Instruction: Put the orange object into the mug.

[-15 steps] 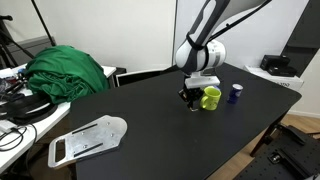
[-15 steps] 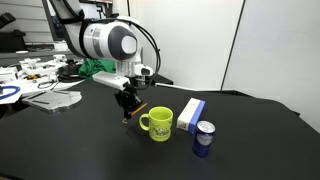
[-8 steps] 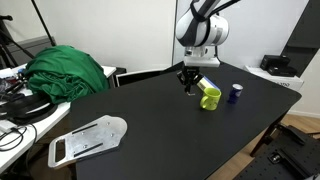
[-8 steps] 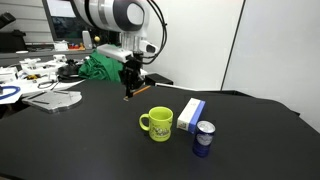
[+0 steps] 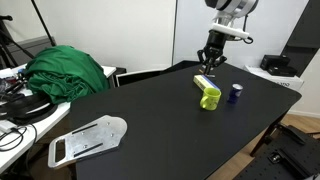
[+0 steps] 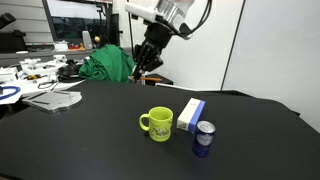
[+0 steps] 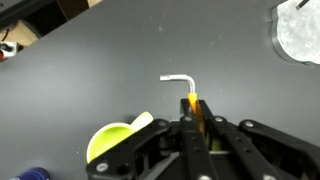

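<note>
My gripper will tilt and move over toward the rim of the lime-green mug (image 5: 209,97). Then it will lower the orange stick into the mug.
The lime-green mug (image 5: 209,97) stands on the black table, also in an exterior view (image 6: 158,123), and its rim shows at the lower left of the wrist view (image 7: 112,144). My gripper (image 7: 193,118) is shut on the thin orange stick (image 7: 194,106), whose pale bent tip pokes out past the fingers. In both exterior views the gripper (image 5: 211,62) (image 6: 147,58) hangs high above the table, well above the mug and off to one side of it. The stick shows there too, held crosswise in the gripper.
A white-and-blue flat box (image 6: 190,114) and a dark blue can (image 6: 204,138) stand right beside the mug. A green cloth (image 5: 65,72) lies on the side desk and a white flat tray (image 5: 88,138) on the table (image 5: 150,120). Clutter lines the side desk.
The gripper has risen from table level beside the mug to high above it, carrying the orange stick up and drifting sideways. The mug, box and blue can have not moved.
</note>
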You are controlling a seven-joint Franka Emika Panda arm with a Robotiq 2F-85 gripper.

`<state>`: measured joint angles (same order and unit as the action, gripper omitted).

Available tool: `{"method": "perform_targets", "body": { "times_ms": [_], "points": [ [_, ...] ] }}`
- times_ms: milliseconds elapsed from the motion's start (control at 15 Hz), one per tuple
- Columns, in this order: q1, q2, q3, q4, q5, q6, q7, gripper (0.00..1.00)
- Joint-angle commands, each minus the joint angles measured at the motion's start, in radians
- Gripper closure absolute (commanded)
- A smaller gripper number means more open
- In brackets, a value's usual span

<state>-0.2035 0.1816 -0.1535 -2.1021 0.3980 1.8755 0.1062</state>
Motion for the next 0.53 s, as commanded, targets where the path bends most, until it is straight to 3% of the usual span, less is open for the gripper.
{"method": "perform_targets", "body": {
  "times_ms": [0, 467],
  "points": [
    [-0.083, 0.079, -0.061, 0.104, 0.078, -0.190, -0.023, 0.98],
    [-0.190, 0.253, -0.109, 0.190, 0.252, -0.370, 0.004, 0.98]
  ]
}}
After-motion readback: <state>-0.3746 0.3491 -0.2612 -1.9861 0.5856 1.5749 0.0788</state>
